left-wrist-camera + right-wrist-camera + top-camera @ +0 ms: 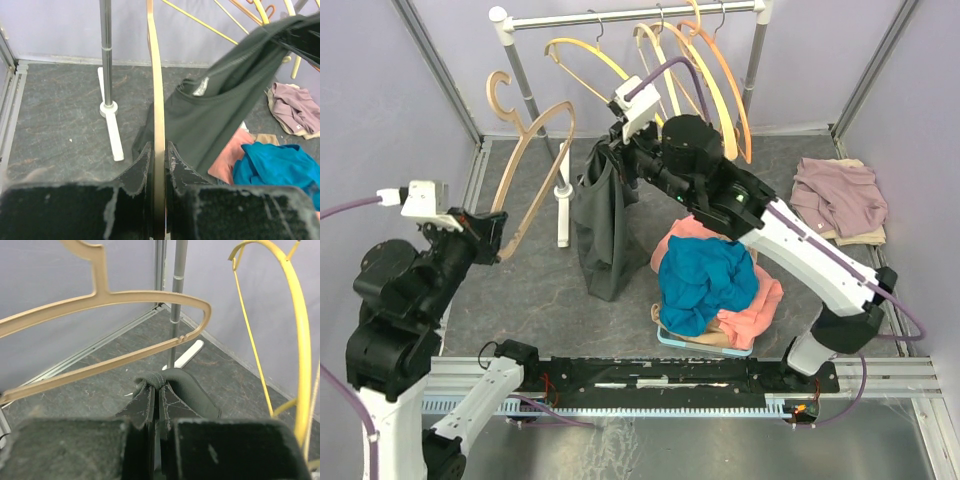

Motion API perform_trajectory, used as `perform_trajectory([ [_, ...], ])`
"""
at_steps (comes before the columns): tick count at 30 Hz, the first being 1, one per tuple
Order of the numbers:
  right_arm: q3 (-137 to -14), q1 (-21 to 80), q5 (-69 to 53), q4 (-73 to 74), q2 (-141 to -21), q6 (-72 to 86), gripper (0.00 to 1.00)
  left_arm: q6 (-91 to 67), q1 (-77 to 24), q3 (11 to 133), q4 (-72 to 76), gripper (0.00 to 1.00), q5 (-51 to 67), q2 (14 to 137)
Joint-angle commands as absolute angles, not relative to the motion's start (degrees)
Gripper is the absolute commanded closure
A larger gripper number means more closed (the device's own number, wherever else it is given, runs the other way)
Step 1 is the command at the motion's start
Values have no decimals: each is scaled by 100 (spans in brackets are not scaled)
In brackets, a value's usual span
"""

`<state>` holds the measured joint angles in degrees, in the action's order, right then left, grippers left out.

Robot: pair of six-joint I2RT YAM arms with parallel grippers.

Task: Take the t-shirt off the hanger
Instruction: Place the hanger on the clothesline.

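Note:
The left gripper carries the bare hanger (548, 175) outward next, hooks it on the empty end of the rack's bar (536, 22) and releases the hanger's shoulder end.
My left gripper (495, 235) is shut on one shoulder end of a bare beige wooden hanger (548, 175), held tilted off the rack at the left. In the left wrist view the hanger's bar (156, 100) runs straight up between my closed jaws (159, 147). My right gripper (613, 160) is shut on a bunched edge of the dark grey t-shirt (600, 230), which hangs down from it to the floor, just right of the hanger and apart from it. The right wrist view shows the fabric (192, 390) pinched at my fingertips (159, 385) and the hanger (125, 297) beyond.
A clothes rack rail (630, 15) holds several yellow and orange hangers (710, 80); its pole (535, 110) and white foot (563, 215) stand between hanger and shirt. A blue garment (705, 275) tops a pink pile at centre right. A mauve garment (840, 195) lies far right.

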<state>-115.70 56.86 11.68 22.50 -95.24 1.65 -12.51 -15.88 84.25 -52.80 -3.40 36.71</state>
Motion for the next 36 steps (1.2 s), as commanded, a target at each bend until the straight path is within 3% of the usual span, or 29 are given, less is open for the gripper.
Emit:
perform_trajectory([
  [1, -11394, 5756, 1154, 2173, -8954, 53, 99, -801, -1590, 8354, -4112, 97, -424, 4042],
  [15, -10951, 5991, 1252, 2548, -8177, 53, 99, -560, -1593, 8879, -3315, 97, -979, 5258],
  [36, -10682, 6052, 1375, 2338, -7855, 40, 99, -494, -1593, 9370, -2731, 97, -735, 6142],
])
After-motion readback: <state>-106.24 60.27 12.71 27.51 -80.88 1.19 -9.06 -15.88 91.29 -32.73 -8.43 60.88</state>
